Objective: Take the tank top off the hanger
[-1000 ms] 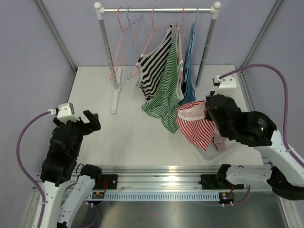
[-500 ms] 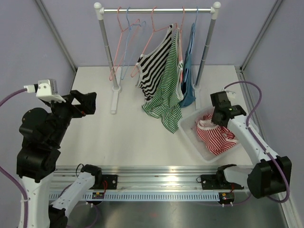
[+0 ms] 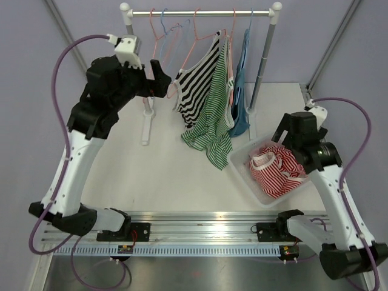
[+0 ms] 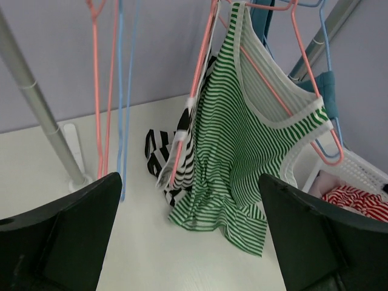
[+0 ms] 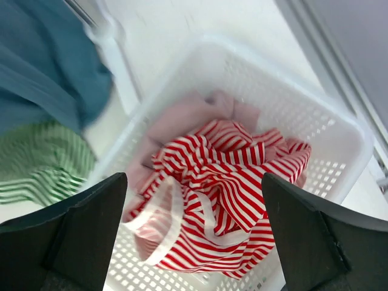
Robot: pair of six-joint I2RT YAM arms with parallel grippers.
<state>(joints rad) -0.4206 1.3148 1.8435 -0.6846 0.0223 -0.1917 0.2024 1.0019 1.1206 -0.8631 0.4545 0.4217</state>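
The left gripper moves outward and across onto the near sloping side (image 3: pixel 194 40) (image 4: pixel 210 24) of the black-and-white top's pink hanger next, as that hangs outward of it, to its right in the top view.
Three tank tops hang from hangers on the rack: a black-and-white striped one (image 3: pixel 193 91), a green striped one (image 3: pixel 213 118) (image 4: pixel 242 145) and a teal one (image 3: pixel 241 100). The green top's pink hanger (image 4: pixel 270 76) shows through its neck. My left gripper (image 3: pixel 160 80) (image 4: pixel 191 242) is raised to the left of the black-and-white top, open and empty, facing the hanging tops. A red striped tank top (image 3: pixel 277 170) (image 5: pixel 230 182) lies crumpled in the white basket (image 3: pixel 241 165). My right gripper (image 3: pixel 295 140) (image 5: pixel 194 242) hovers open just above it, holding nothing.
The rack's rail (image 3: pixel 200 13) stands on two grey posts at the table's back. Empty pink and blue hangers (image 3: pixel 159 42) (image 4: pixel 109 91) hang at its left end. A pale pink garment (image 5: pixel 182 121) lies under the red top. The basket's rim (image 5: pixel 339 127) sits near the table's right edge.
My right gripper opened and let the red striped top drop into the basket, then lifted. My left arm swung up from the near left to the rack, still open.
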